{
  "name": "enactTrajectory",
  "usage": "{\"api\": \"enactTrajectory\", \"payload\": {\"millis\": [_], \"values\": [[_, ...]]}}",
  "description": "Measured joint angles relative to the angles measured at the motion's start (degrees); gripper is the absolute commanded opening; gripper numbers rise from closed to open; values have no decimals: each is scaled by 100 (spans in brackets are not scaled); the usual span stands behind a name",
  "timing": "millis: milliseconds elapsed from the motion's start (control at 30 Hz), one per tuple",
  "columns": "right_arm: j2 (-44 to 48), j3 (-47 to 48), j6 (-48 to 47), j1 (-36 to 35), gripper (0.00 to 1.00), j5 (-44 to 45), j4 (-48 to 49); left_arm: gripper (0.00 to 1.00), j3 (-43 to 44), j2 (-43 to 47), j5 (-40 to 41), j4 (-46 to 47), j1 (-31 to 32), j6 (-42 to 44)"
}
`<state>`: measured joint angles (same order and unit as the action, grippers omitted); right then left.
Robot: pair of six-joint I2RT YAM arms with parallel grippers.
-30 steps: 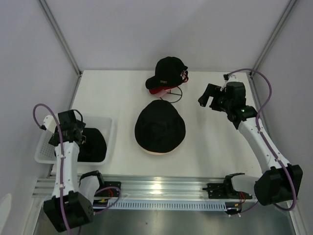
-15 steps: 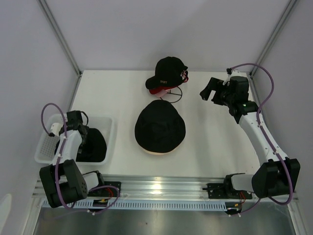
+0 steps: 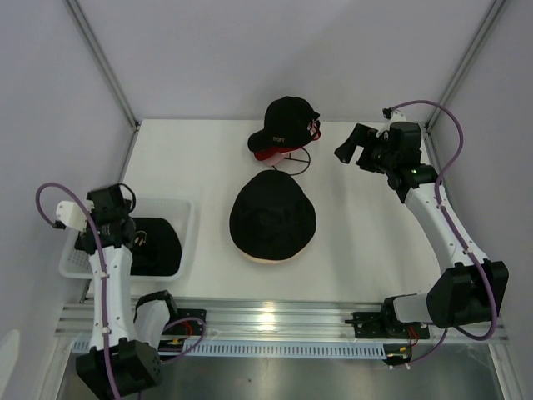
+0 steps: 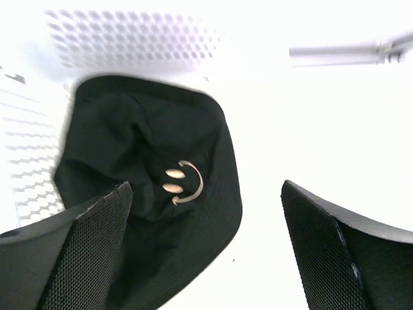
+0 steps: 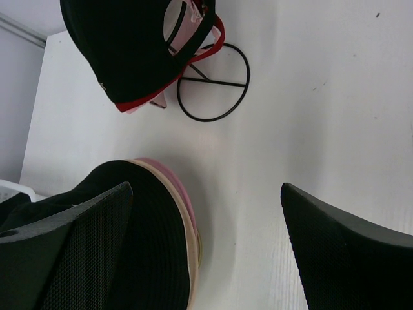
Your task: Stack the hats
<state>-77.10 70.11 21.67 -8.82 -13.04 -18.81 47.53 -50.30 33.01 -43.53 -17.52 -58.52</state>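
Next, my left gripper moves down into the white basket onto the smiley hat's left brim edge (image 4: 218, 116), since the hat still lies in the basket below the gripper's open fingers.
A stack of hats (image 3: 273, 218) lies at the table's middle with a black bucket hat (image 5: 145, 226) on top. A beige brim (image 5: 194, 258) and a pink brim (image 5: 175, 179) show under its edge. Another black hat (image 3: 158, 246) with a tan smiley face (image 4: 184, 184) lies in the white basket (image 3: 188, 210) at the left. My left gripper (image 3: 115, 223) is open and empty above that hat (image 4: 206, 258). My right gripper (image 3: 351, 155) is open and empty, off the table right of the stack (image 5: 206, 252).
A black baseball cap (image 3: 283, 121) with a red under-visor (image 5: 122, 45) sits on a thin black wire stand (image 5: 216, 84) behind the stack. The perforated basket wall (image 4: 129, 39) stands beyond the left gripper. Frame posts rise at the table's back corners.
My left gripper dipped toward the black hat in the basket, then rose with nothing in it. My right gripper shifted slightly toward the back. The hats have not moved.
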Motion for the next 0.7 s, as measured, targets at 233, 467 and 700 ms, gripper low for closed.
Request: {"api": "enactTrajectory", "payload": {"millis": [233, 467, 700], "values": [[-90, 13, 76, -131, 99, -17, -26, 99, -85, 63, 291, -494, -426, 13], [-90, 140, 68, -142, 99, -17, -63, 84, -520, -367, -48, -376, -1034, 214], [-90, 140, 70, -142, 100, -48, -61, 61, -719, -485, -483, -61, -1329, 310]]}}
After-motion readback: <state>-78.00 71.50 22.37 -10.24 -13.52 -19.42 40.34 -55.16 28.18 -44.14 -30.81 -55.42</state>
